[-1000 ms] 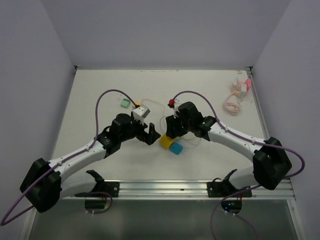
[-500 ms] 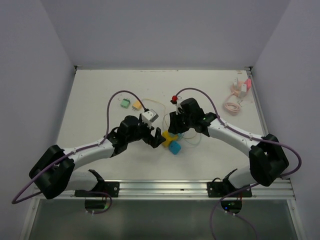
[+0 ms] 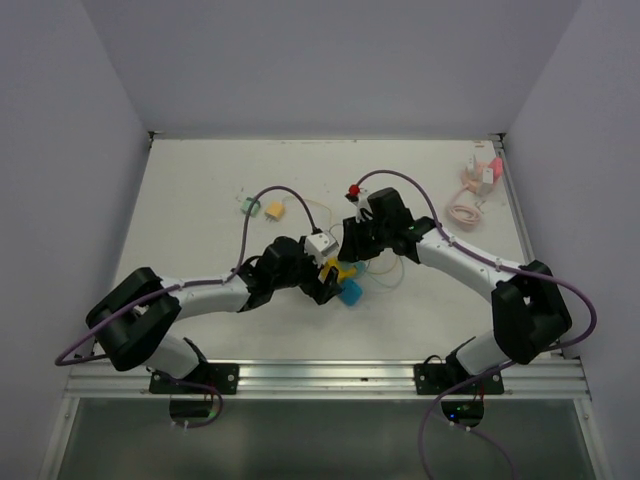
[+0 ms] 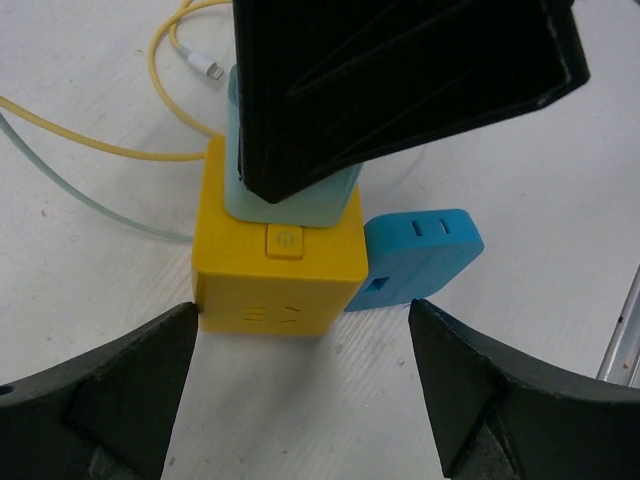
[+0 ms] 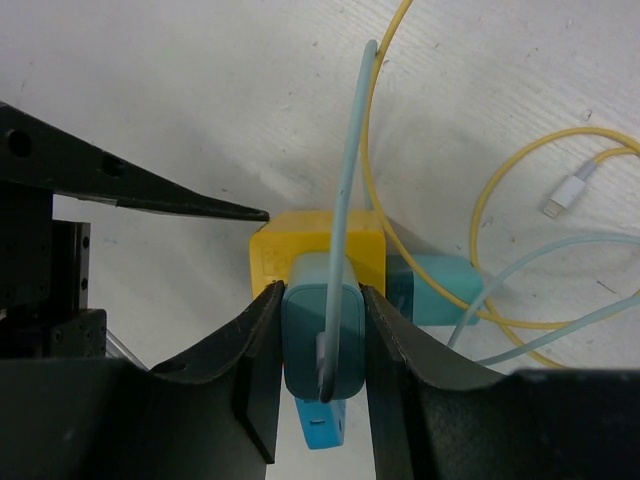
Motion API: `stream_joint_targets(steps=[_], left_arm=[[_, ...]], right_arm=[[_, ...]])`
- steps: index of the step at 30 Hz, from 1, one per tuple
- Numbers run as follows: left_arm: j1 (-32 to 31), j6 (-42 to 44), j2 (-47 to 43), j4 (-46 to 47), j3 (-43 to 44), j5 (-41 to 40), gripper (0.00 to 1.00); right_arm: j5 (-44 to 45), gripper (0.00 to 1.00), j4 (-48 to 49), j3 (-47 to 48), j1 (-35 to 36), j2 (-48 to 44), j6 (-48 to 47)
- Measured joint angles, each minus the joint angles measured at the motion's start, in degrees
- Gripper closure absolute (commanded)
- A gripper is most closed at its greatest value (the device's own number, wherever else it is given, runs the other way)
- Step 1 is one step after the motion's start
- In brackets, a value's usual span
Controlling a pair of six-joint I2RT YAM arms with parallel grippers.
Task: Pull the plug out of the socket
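The plug should next go up from the socket, then outward and down to the tabletop by the white connector, where my right gripper will let go of it.
A yellow cube socket (image 4: 278, 265) sits on the white table with a teal plug (image 4: 290, 195) pushed into its top. In the top view the socket (image 3: 343, 270) lies between both arms. My right gripper (image 5: 320, 340) is shut on the teal plug (image 5: 320, 330), one finger on each side, with the plug's pale teal cable (image 5: 345, 180) running away from it. My left gripper (image 4: 300, 390) is open, its fingers (image 4: 110, 390) spread either side of the socket's near face. A blue adapter (image 4: 420, 255) lies against the socket.
A yellow cable with a white connector (image 4: 205, 68) loops beyond the socket. Small green (image 3: 247, 206) and yellow (image 3: 273, 211) adapters lie at the back left. A pink cable with chargers (image 3: 470, 195) lies at the back right. A metal rail (image 3: 330, 375) runs along the near edge.
My left arm has reached right until its open fingers flank the yellow socket. My right gripper shifted slightly back and now stands on the teal plug.
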Motion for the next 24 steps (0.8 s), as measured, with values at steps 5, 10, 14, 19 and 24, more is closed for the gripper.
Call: stream_joint_targets(steps=[5, 10, 14, 19, 24], left_arm=[[-0.5, 0.7, 3.2, 1.3, 2.4, -1.3, 0.18], [-0.7, 1.2, 5.4, 2.5, 3.9, -1.3, 0.29], [-0.7, 1.6, 6.2, 3.4, 4.1, -1.2, 0.49], [-0.8, 1.7, 6.4, 3.7, 4.2, -1.1, 0.73], [-0.8, 1.6, 6.4, 3.0, 4.5, -0.8, 1.00]], right_arm=[[-0.8, 1.00, -0.3, 0.0, -0.2, 0.0, -0.2], [-1.0, 1.00, -0.5, 0.0, -0.3, 0.0, -0.4], [-1.0, 1.00, -0.6, 0.0, -0.7, 0.0, -0.4], [-1.0, 1.00, -0.7, 0.0, -0.8, 0.0, -0.4], [-0.7, 1.00, -1.6, 0.5, -0.8, 0.0, -0.4]])
